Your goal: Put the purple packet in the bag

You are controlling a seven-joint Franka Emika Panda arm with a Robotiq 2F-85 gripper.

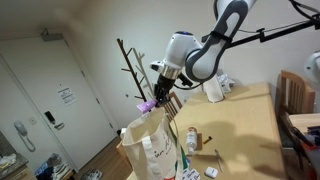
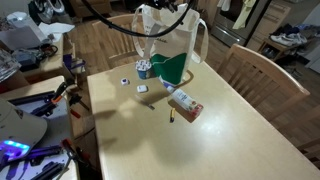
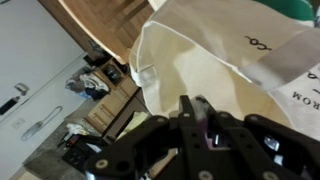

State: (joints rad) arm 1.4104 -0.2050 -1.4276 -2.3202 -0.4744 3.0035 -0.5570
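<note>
The purple packet should be let go only after I move my gripper away from my base and a little down over the bag's opening (image 1: pixel 148 123) (image 3: pixel 198 76).
The cream-white bag (image 1: pixel 150 150) stands upright on the wooden table; it also shows in an exterior view (image 2: pixel 182 40) and fills the wrist view (image 3: pixel 190 70), where I look down at its open mouth. My gripper (image 1: pixel 156 96) hangs just above the bag's mouth and is shut on the purple packet (image 1: pixel 147 103), which droops from the fingers over the bag's rim. In the wrist view the gripper (image 3: pixel 200 125) has a sliver of the purple packet (image 3: pixel 208 122) pinched between its dark fingers. The packet is hidden in the exterior view from the table's other side.
A green design is printed on the bag's front. A red and white bottle (image 2: pixel 185 105) and small bits (image 2: pixel 142 88) lie on the table (image 2: pixel 230 140). A white container (image 1: pixel 213 88) stands further along the table. A wooden rack (image 1: pixel 130 62) stands behind the bag, and a chair (image 2: pixel 255 65) stands at the table.
</note>
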